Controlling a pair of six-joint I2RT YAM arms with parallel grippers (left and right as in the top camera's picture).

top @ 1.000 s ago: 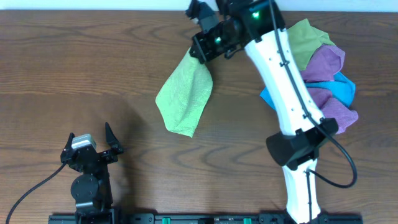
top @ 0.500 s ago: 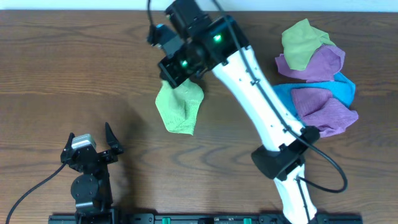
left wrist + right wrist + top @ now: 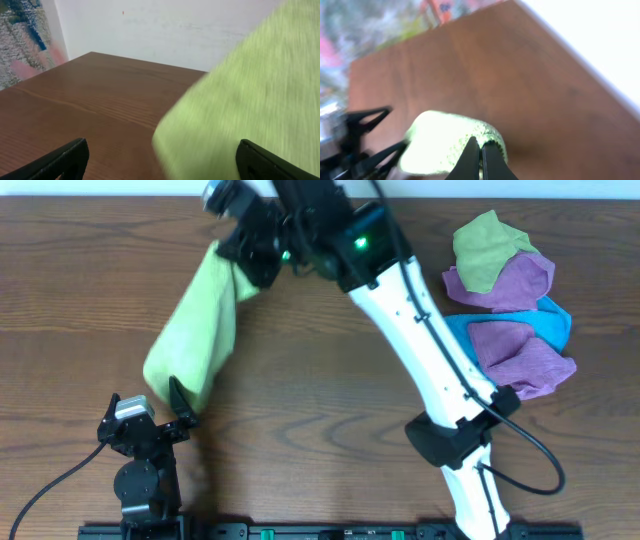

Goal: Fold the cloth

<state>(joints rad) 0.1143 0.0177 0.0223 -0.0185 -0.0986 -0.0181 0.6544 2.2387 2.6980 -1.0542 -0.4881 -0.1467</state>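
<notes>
The bare middle of the table is below my right gripper and to its right in the overhead view. I should lower the cloth that way next and let go of it.
A light green cloth (image 3: 195, 330) hangs from my right gripper (image 3: 243, 252), which is shut on its upper edge at the back of the table, a little left of centre. The cloth swings in the air, its lower end near my left gripper (image 3: 150, 425). In the right wrist view the shut fingers (image 3: 481, 150) pinch the green cloth (image 3: 445, 147). My left gripper (image 3: 160, 160) is open and empty at the front left; the blurred green cloth (image 3: 240, 110) fills the right of its view.
A pile of cloths sits at the back right: a green one (image 3: 485, 250), purple ones (image 3: 520, 345) and a blue one (image 3: 550, 320). The white right arm (image 3: 420, 330) stretches across the table's middle.
My right gripper has carried the green cloth from the middle of the table up and to the left; the cloth now hangs longer and swings toward the left gripper. The left arm has not moved.
</notes>
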